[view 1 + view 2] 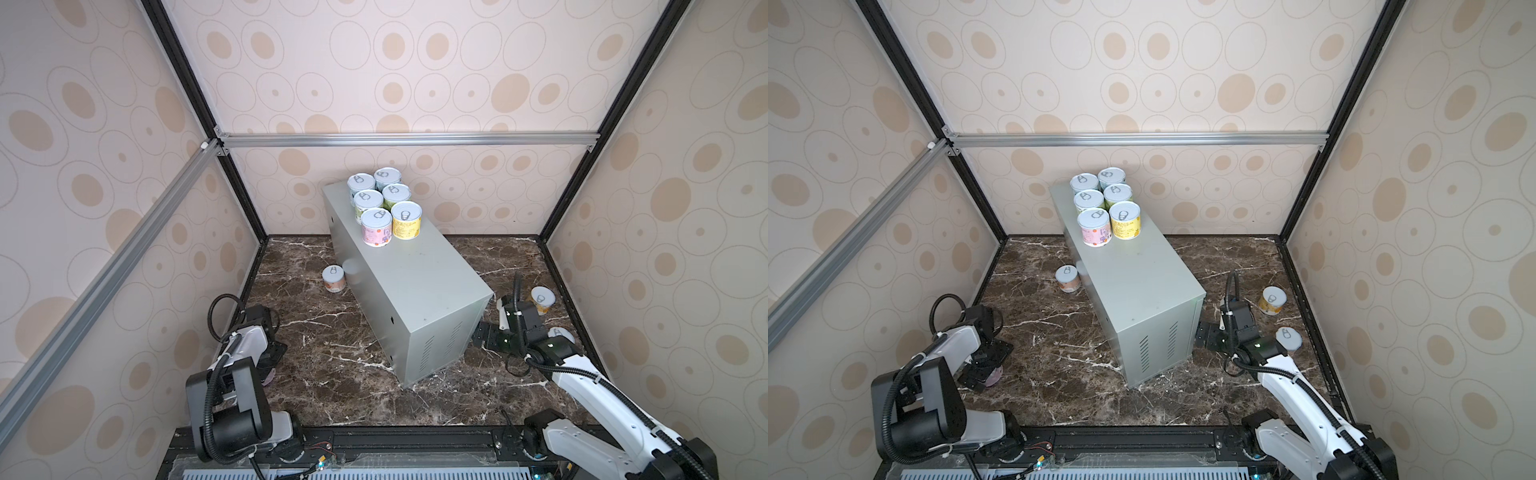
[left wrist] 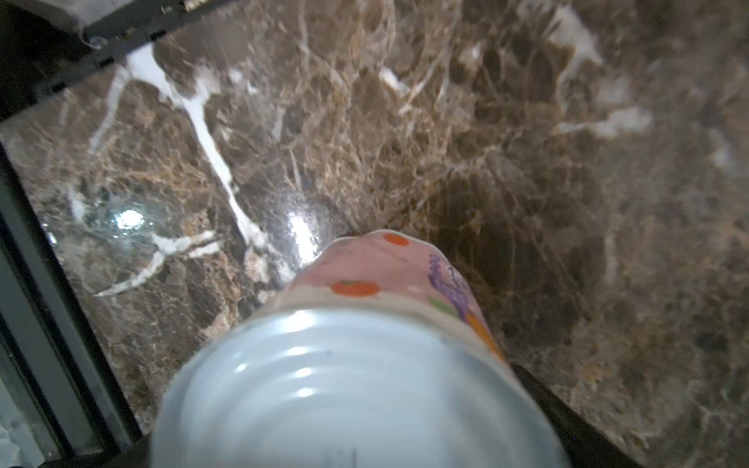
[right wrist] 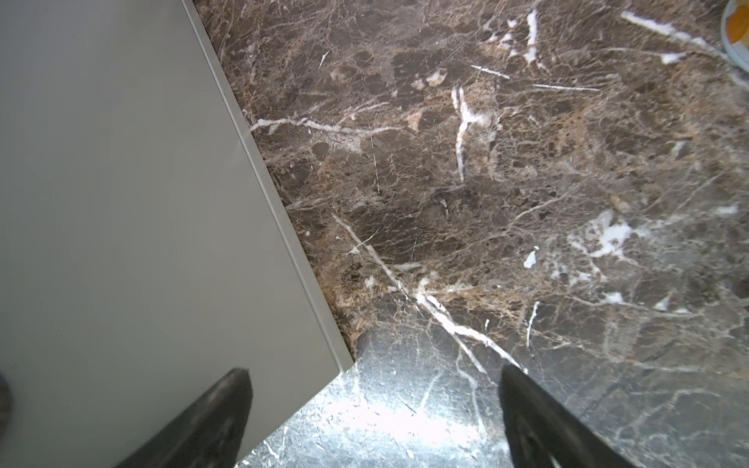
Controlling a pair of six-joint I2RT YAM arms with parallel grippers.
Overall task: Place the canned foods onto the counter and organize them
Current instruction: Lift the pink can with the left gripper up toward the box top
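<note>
The pink can (image 2: 364, 364) is already between the open fingers, so next my left gripper will stay low over the marble and close them around its pink side (image 2: 382, 276).
Several canned foods (image 1: 376, 208) stand in two rows at the far end of the counter (image 1: 415, 282), a light-grey metal box. A pink can (image 2: 364, 364) stands upside down on the marble, its ribbed bottom towards the left wrist camera. My left gripper (image 1: 984, 361) is open around this can, with one dark finger (image 2: 567, 429) beside it. My right gripper (image 3: 373, 370) is open and empty, low over the marble at the counter's (image 3: 121, 202) near right corner. An orange can (image 1: 333, 279) stands left of the counter. A yellow-orange can (image 1: 1272, 300) and another can (image 1: 1288, 338) stand on the right.
Patterned walls with black and aluminium frame bars (image 1: 407, 139) enclose the dark marble surface (image 1: 340, 374) on three sides. The counter (image 1: 1133, 282) runs diagonally from the back wall towards the front. A black rail (image 1: 374, 440) crosses the front by the arm bases.
</note>
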